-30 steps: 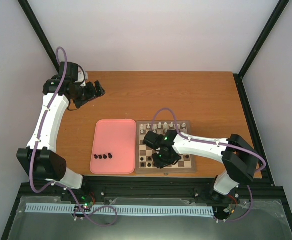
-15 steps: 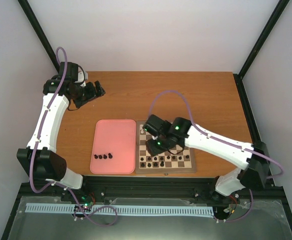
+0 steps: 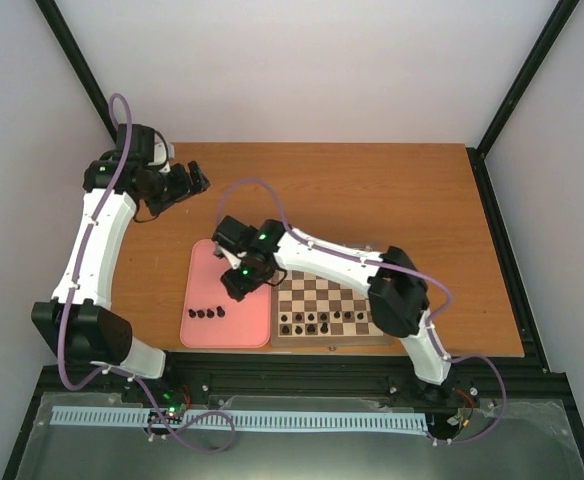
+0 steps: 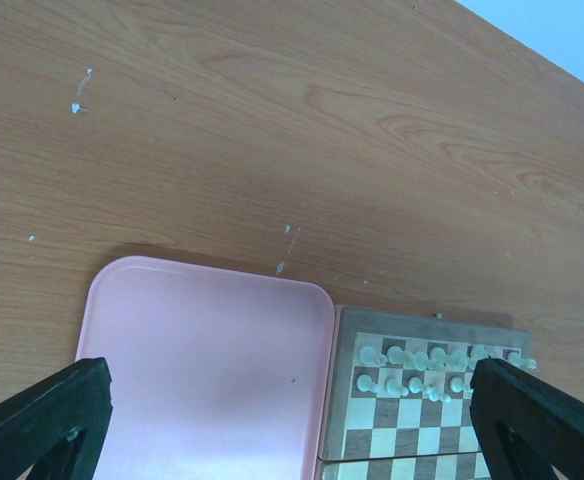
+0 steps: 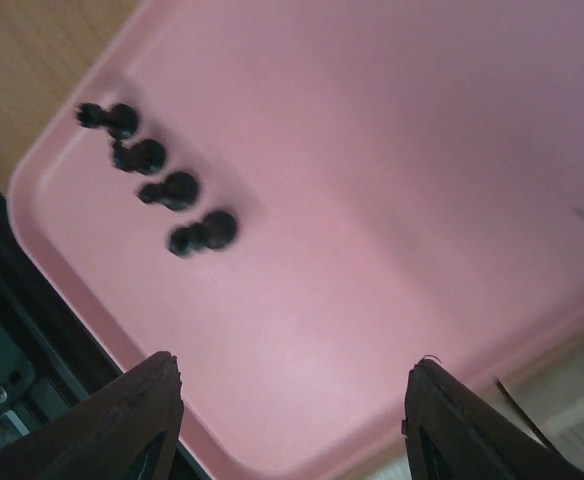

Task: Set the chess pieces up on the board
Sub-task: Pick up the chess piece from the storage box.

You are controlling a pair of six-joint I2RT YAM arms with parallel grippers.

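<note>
The right gripper moves down and to the left in the top view onto the black piece nearest the board in the tray's line next, as it stands closest to its open fingers.
The wooden board (image 3: pixel 364 297) lies right of a pink tray (image 3: pixel 204 271). Several black chess pieces (image 3: pixel 317 321) stand along the board's near rows. Several more lie in a short line on the tray (image 3: pixel 209 313), shown in the right wrist view at the upper left (image 5: pixel 170 190). My right gripper (image 3: pixel 240 276) hovers over the tray's middle, open (image 5: pixel 292 415), nothing between its fingers, the loose pieces ahead and to its left. My left gripper (image 3: pixel 189 180) stays at the table's back left, open (image 4: pixel 292 430) and holding nothing. It looks down on the board's (image 4: pixel 352 400) far edge.
White pieces (image 4: pixel 422 365) fill the board's two far rows; the right arm covers them in the top view. The right arm's forearm (image 3: pixel 322 262) stretches across the board's far side. Bare wooden table (image 3: pixel 372 190) lies behind the tray and board. A black frame rail (image 3: pixel 302 372) runs along the near edge.
My right gripper opened over the board's near rows, then swung left to hover above the pink tray. The left arm has not moved.
</note>
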